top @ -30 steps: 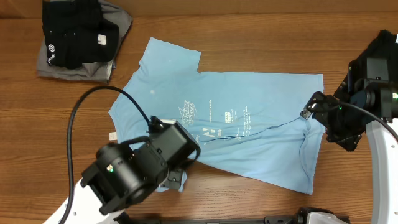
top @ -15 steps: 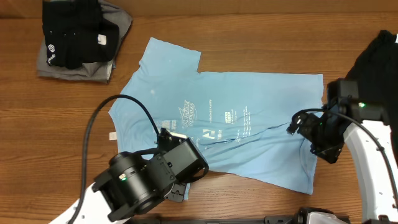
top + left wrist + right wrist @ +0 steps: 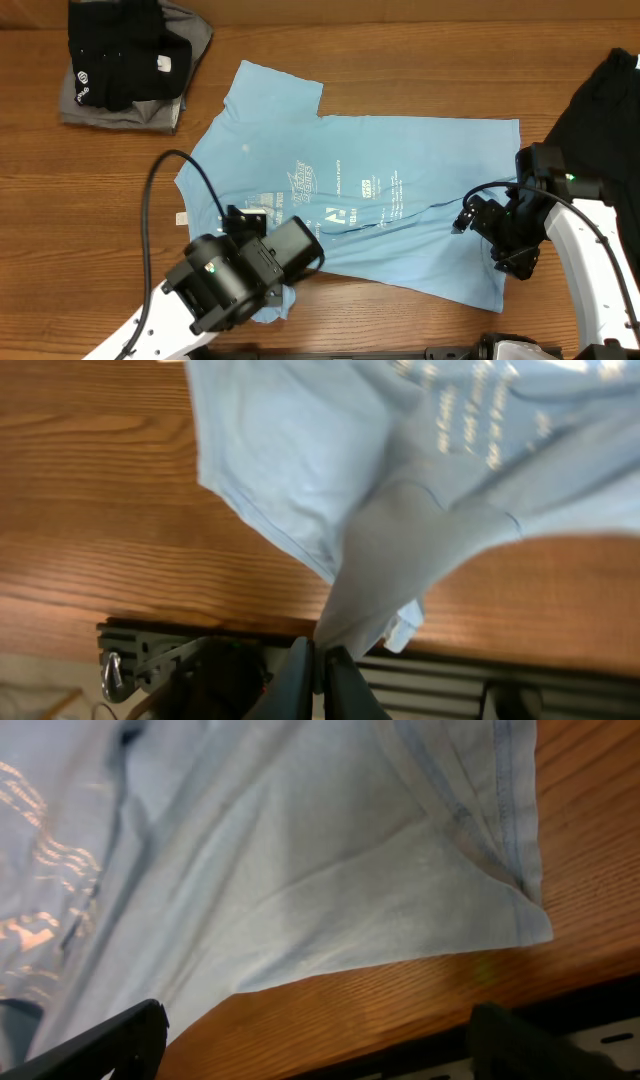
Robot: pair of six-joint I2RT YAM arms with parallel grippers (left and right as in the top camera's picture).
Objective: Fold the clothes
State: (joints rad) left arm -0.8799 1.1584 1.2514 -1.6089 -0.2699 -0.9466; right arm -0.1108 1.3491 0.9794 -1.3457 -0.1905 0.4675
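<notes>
The T-shirt's slanting edge (image 3: 281, 538) lies flat to my left gripper's left in the wrist view, so my gripper should next carry the T-shirt's fold outward toward it and release the fold.
A light blue T-shirt (image 3: 400, 215) with white lettering lies spread on the wooden table. My left gripper (image 3: 318, 660) is shut on a bunched fold of the T-shirt (image 3: 400, 530) at its near left edge and lifts it a little; in the overhead view it sits under the left arm (image 3: 250, 275). My right gripper (image 3: 310, 1035) is open and empty, just above the shirt's near right hem corner (image 3: 520, 915); in the overhead view it hovers by the right side of the shirt (image 3: 500, 235).
A folded stack of black and grey garments (image 3: 125, 60) sits at the far left corner. A black garment (image 3: 605, 100) lies at the right edge. The table's front edge and a metal frame (image 3: 140, 650) run just behind the left gripper.
My left arm has shifted left with the shirt's edge in it. My right arm has moved toward the near side over the shirt's right hem.
</notes>
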